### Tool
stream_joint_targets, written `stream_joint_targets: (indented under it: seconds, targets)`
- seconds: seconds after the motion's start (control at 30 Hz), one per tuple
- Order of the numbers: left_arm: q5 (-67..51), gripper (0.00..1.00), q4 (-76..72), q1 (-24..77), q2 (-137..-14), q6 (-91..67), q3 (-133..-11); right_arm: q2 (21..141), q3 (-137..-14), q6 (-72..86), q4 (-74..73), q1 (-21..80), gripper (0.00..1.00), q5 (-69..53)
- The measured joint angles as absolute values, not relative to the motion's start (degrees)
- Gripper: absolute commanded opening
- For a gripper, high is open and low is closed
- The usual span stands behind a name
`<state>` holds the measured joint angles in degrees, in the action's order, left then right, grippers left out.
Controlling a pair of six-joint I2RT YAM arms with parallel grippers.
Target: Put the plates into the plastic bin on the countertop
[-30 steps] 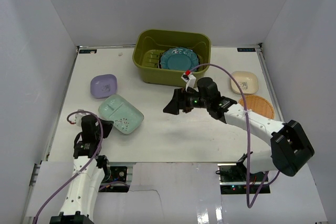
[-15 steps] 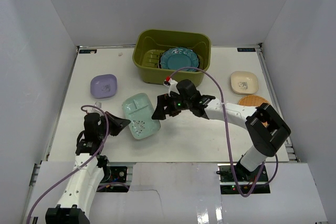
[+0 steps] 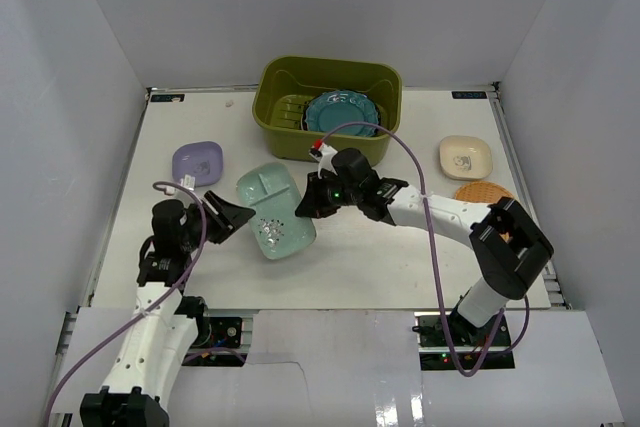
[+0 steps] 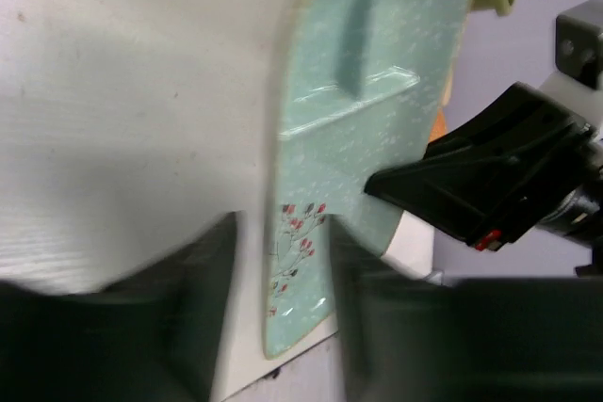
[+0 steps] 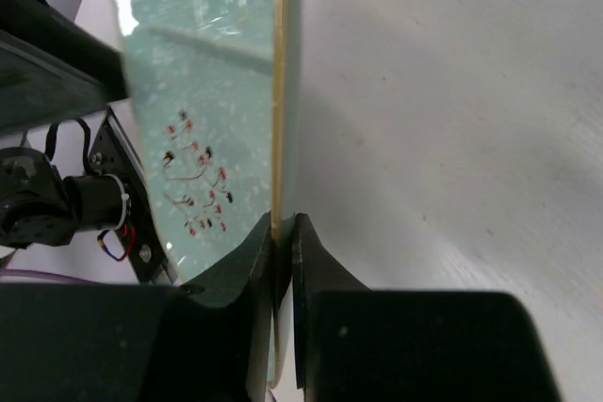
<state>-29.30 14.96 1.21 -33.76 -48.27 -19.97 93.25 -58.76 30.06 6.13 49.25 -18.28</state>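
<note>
Next, my right gripper carries the mint plate (image 3: pixel 277 212) up and over the olive bin's side, which rises outward, then down onto the teal plate (image 3: pixel 340 112) to release.
The mint plate (image 3: pixel 277 212), a rounded square with a small flower print, hangs tilted over the countertop (image 3: pixel 380 257). My right gripper (image 3: pixel 310 203) is shut on its right edge; in the right wrist view the jaws (image 5: pixel 283 233) pinch the rim of the mint plate (image 5: pixel 198 110). My left gripper (image 3: pixel 232 217) is open at the plate's left end. In the left wrist view its blurred fingers (image 4: pixel 283 298) stand on either side of the mint plate (image 4: pixel 367 120), apart from it. The olive plastic bin (image 3: pixel 268 117) at the back holds a teal scalloped plate (image 3: pixel 340 112).
A lavender plate (image 3: pixel 197 163) lies at the left. At the right a cream square plate (image 3: pixel 466 157) lies flat, with an orange round plate (image 3: pixel 478 190) below it, partly behind my right arm. White walls surround the countertop.
My right gripper has shut on the mint plate's right edge. My left gripper has opened and let the plate go. The plate has moved right and toward the bin.
</note>
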Motion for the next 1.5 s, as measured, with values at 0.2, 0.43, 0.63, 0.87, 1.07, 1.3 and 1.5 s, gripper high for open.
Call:
stream_joint_targets:
  seconds: [0.2,0.43,0.63,0.87,1.07,1.3,1.5]
  targets:
    - [-23.6,0.98,17.2,1.3,-39.2,-44.4,-35.0,91.5,-61.0,28.3,-2.5,47.5,0.08,-14.7]
    - [-7.6,0.98,17.9,1.2,-48.6,-42.4,-46.5,91.4,-75.2,28.6,-8.0,36.4,0.08,-17.0]
    - [0.2,0.98,17.4,-2.5,-62.2,-46.1,-45.3,94.6,-92.0,29.8,-7.9,24.8,0.08,-18.4]
    - [2.7,0.98,13.9,-9.5,-71.1,-51.9,-42.7,106.8,-106.1,29.8,-9.5,18.5,0.08,-18.1]
    - [2.8,0.98,10.2,-11.2,-79.9,-54.5,-42.7,115.7,-109.5,29.3,-13.7,17.2,0.08,-18.1]
    - [3.1,0.87,7.4,-11.5,-89.1,-56.0,-44.6,120.4,-109.6,28.1,-17.2,16.5,0.08,-18.1]
    - [4.0,0.71,4.8,-11.5,-93.3,-57.0,-47.0,121.0,-109.6,28.0,-16.5,16.5,0.08,-18.2]
